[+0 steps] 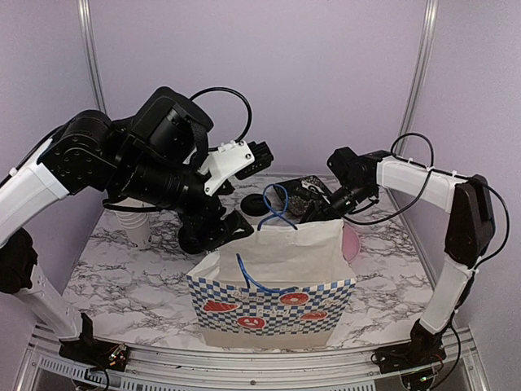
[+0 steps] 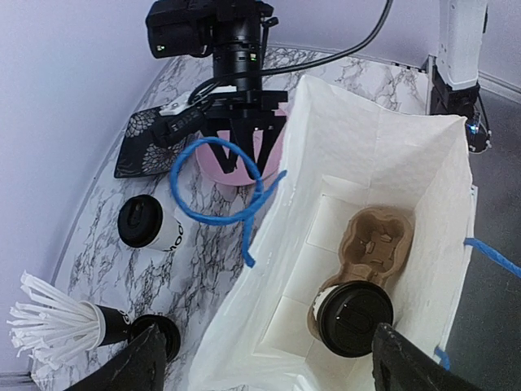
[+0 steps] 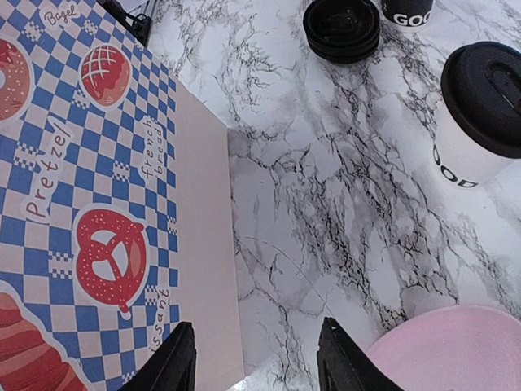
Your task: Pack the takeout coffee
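Note:
I should next move my left gripper to the right in the top view and down onto the bag's far rim (image 1: 258, 234), because that rim is still below the open fingers.
One takeout coffee (image 2: 353, 317), a white cup with a black lid, stands in a brown cardboard carrier (image 2: 381, 236) at the bottom of the open paper bag (image 2: 383, 138). The carrier's other pocket is bare. My left gripper (image 2: 273, 371) hangs open above the bag's back left corner, with this cup just inside its right finger (image 2: 407, 366), apart from it. A second takeout coffee (image 2: 146, 224) (image 3: 480, 114) stands on the marble behind the bag. My right gripper (image 3: 256, 324) (image 2: 244, 151) is open over bare marble between the bag (image 3: 81, 204) and a pink bowl (image 3: 456, 350), holding nothing.
The bag's blue cord handle (image 2: 220, 183) loops up between the two grippers. A black cup of white straws (image 2: 57, 326) and a stack of black lids (image 2: 159, 334) sit near the left wall. A dark patterned packet (image 2: 142, 142) lies at the back. Plain white cups (image 1: 134, 224) stand at the left.

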Robot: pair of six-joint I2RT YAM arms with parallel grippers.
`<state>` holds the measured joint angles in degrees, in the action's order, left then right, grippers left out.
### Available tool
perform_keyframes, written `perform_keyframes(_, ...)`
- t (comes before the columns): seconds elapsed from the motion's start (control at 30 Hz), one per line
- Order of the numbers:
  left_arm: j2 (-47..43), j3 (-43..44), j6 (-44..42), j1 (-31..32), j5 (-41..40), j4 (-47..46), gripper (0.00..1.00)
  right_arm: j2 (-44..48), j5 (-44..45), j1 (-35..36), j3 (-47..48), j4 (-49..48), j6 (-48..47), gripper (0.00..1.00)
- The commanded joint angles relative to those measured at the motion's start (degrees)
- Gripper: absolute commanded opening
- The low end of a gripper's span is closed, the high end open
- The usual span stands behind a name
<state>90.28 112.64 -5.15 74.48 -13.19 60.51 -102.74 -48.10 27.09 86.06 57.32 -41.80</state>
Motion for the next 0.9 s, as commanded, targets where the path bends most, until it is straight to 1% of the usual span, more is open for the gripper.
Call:
perform_keyframes(0.0, 0.06, -0.78, -2.77, -3.85, 0.65, -1.23, 0.87, 2.91, 0.94, -0.29, 0.11, 0.22, 0.23, 0.49)
perform_keyframes(0.1, 2.73, 0.11, -5.01, -6.02, 3.48, -2.07, 0.80, 3.68, 1.26, -0.58, -0.31, 0.07, 0.23, 0.49)
perform_keyframes(0.17, 4.77, 0.74, -7.05, -7.18, 5.42, -2.18, 0.73, 4.42, 1.53, -0.86, -0.57, 0.05, 0.19, 0.49)
perform_keyframes(0.23, 6.80, 1.04, -9.59, -7.94, 7.81, -2.22, 0.64, 5.13, 1.79, -1.12, -1.07, 0.07, 0.01, 0.49)
perform_keyframes(0.37, 8.59, 0.69, -10.35, -9.41, 14.91, -2.85, 0.48, 6.09, 3.51, -1.25, -1.92, 0.59, -0.66, 0.49)
perform_keyframes(0.4, 9.06, 0.73, -10.27, -9.56, 15.48, -2.96, 0.41, 6.33, 3.75, -1.32, -2.21, 0.56, -0.73, 0.49)
perform_keyframes(0.57, 11.21, 0.55, -10.23, -9.81, 15.09, -2.95, 0.00, 6.74, 3.64, -1.38, -2.45, 0.57, -1.00, 0.49)
perform_keyframes(0.67, 10.31, -0.71, -10.15, -9.71, 14.99, -2.90, 0.00, 6.69, 3.77, -1.34, -1.84, 0.68, -1.25, 0.49)
perform_keyframes(0.77, 6.92, -4.17, -9.98, -9.76, 15.19, -2.05, 0.00, 6.30, 4.05, -1.47, -0.62, 0.95, -1.57, 0.49)
perform_keyframes(0.87, 2.95, -7.47, -8.95, -9.78, 12.12, 0.30, 0.00, 5.54, 4.37, -1.43, 1.53, 1.44, -1.75, 0.49)
